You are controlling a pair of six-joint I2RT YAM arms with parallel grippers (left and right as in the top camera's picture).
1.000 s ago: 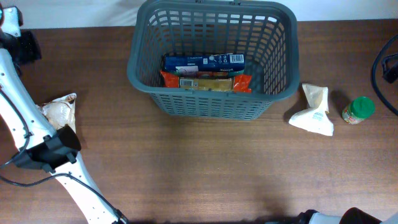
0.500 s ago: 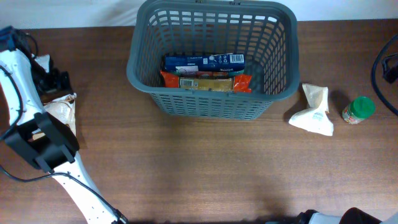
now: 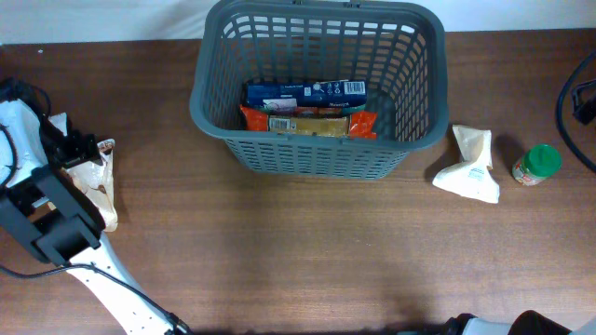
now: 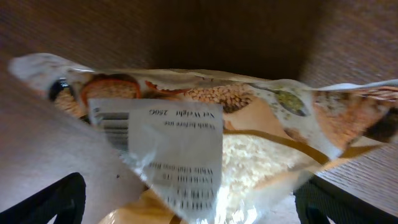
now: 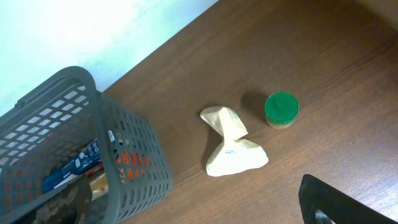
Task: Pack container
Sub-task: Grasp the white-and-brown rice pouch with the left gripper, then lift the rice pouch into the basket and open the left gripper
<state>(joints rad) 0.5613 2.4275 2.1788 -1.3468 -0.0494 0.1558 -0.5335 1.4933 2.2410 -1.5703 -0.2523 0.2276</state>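
Note:
The left gripper should next move down around the middle of the white-and-brown rice pouch and close across it, since this part of the pouch is between the gripper's wide-apart fingers.
The container, a dark grey lattice basket, stands at the back middle of the table and also shows in the right wrist view. A blue box and an orange and yellow packet lie inside it. At the far left a printed bag of grains lies on the table. My left gripper hangs low over it, open. In the left wrist view the bag fills the space between the wide-apart fingers. My right gripper is open and holds nothing, right of the basket.
A white pouch and a green-lidded jar sit on the table right of the basket, also seen as the pouch and jar in the right wrist view. Black cables hang at the right edge.
My left gripper came from the table's back left corner toward me, down over the grain bag, and opened. The right arm and the basket's contents stayed still.

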